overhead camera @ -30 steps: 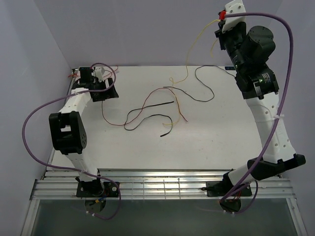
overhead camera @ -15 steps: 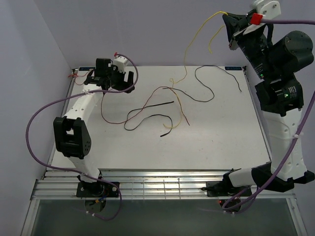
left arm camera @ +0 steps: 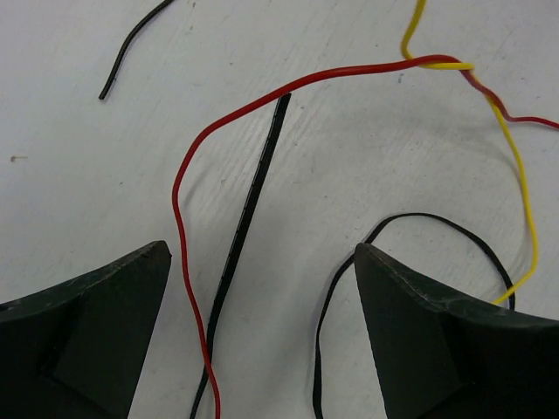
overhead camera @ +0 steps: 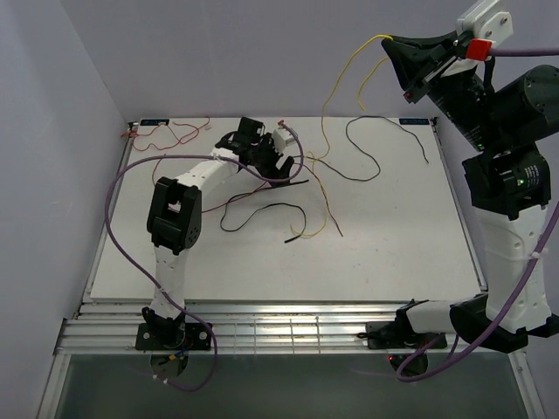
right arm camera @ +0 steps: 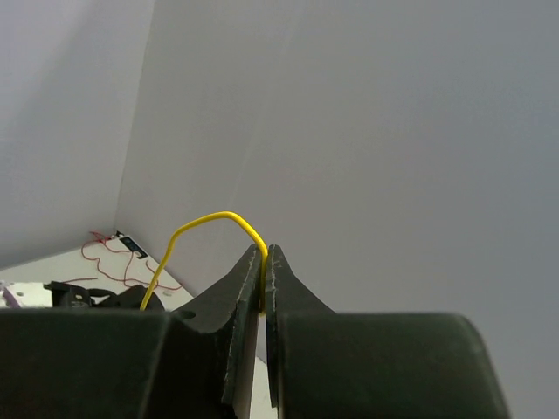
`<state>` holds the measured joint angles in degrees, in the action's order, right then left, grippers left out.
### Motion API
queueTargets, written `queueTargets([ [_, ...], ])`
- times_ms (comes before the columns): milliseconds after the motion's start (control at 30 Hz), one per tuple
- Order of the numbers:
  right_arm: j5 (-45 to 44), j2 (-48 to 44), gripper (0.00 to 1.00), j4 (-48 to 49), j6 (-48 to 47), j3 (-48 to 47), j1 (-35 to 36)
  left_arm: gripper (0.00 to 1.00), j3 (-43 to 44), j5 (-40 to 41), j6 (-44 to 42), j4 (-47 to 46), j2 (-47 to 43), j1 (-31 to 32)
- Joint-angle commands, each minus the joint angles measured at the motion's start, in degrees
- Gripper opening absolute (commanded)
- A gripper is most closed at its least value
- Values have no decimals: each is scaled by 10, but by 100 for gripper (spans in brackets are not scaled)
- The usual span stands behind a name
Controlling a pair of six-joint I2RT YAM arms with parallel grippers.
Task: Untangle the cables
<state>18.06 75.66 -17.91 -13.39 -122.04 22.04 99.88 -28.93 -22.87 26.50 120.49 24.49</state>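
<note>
The bend of the red cable (left arm camera: 185,164) gets my left gripper lowered onto it with open fingers next, because that part lies clear of the crossing with the yellow cable (left arm camera: 515,166).
Thin cables lie tangled mid-table. My left gripper (overhead camera: 281,168) hovers low over them, open and empty. In the left wrist view a red cable (left arm camera: 179,175) and a thicker black cable (left arm camera: 253,192) run between the wide jaws of that gripper (left arm camera: 262,253). A thin black loop (left arm camera: 419,218) and a yellow cable (left arm camera: 515,166) lie to the right. My right gripper (overhead camera: 395,45) is high above the table's back right, shut on the yellow cable (overhead camera: 336,87), which hangs down into the tangle. The right wrist view shows the yellow cable (right arm camera: 201,220) pinched between the tips of that gripper (right arm camera: 265,253).
A separate red wire (overhead camera: 170,138) lies at the back left corner. A long black cable (overhead camera: 367,168) curves at the back right. A short black piece (overhead camera: 293,236) lies near the middle. Purple walls close in the back and left.
My left arm has swung from the back left corner to the middle, over the tangle. My right gripper has risen and moved right, lifting the yellow cable.
</note>
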Motion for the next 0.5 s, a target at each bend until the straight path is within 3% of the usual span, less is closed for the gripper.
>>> queueTargets([
  [0, 15, -20, 8, 24, 22, -9, 1, 98, 49, -49, -27, -12, 16, -4],
  [200, 8, -36, 8, 26, 26, -8, 1, 98, 64, -32, -14, -42, 75, -1],
  [367, 6, -47, 8, 26, 24, -3, 1, 97, 96, 42, 48, -100, 119, -1],
  [433, 2, -48, 8, 27, 22, -1, 1, 92, 97, 51, 58, -122, 123, -1],
  [467, 0, -50, 8, 26, 19, -1, 1, 78, 93, 63, 66, -130, 124, -1],
])
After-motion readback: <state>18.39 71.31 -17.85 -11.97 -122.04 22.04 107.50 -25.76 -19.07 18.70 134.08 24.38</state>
